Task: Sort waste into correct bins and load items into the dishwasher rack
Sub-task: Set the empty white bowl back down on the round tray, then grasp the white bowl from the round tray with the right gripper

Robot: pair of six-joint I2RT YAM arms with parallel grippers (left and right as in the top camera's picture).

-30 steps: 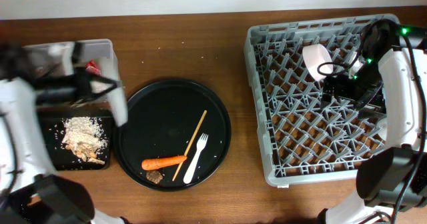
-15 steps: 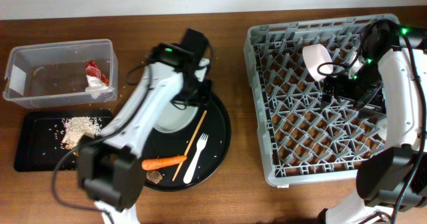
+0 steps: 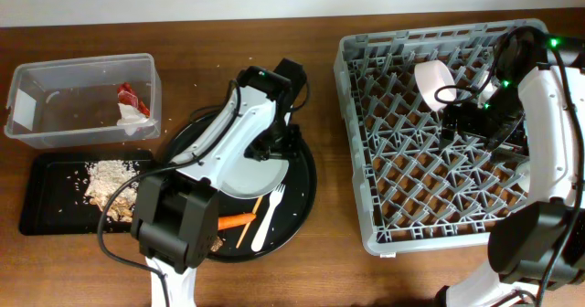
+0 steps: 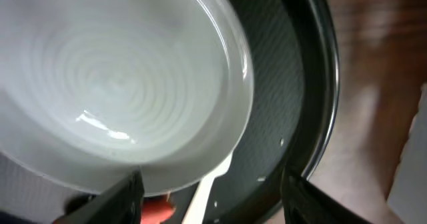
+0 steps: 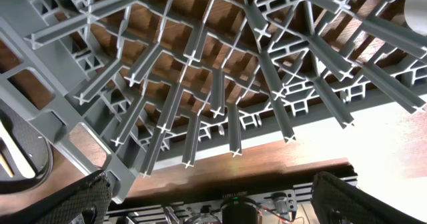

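Note:
My right gripper will go from the dishwasher rack down onto the white plate's right rim [image 3: 285,167] next, because the plate's right rim lies toward the rack.
The white plate [image 3: 245,174] lies on the large round black tray [image 3: 196,142], covering part of a wooden stick [image 3: 258,206]. My left gripper [image 3: 274,149] hovers at the plate's far edge. In the left wrist view the plate [image 4: 113,84] fills the upper left of the frame and the left gripper [image 4: 210,199] is open, the rim just inside one finger [image 4: 130,197]. The carrot [image 3: 236,222], white fork [image 3: 271,217] and brown bit [image 3: 212,243] lie beside the plate. My right gripper [image 3: 454,120] stands open and holds nothing over the dishwasher rack [image 3: 356,161], with a pale cup [image 3: 431,80] beside it.
The clear tub [image 3: 55,74] at far left holds the red wrapper [image 3: 128,94] and white tissue [image 3: 133,115]. In front of it the shallow black tray [image 3: 46,197] carries pale food scraps [image 3: 114,174]. In the right wrist view, rack pegs [image 5: 200,84] show above the right gripper [image 5: 223,201].
My left arm swung from the bins at left to the round tray with the plate. The plate now lies lower on the tray and the left jaws have opened. The right arm stayed still.

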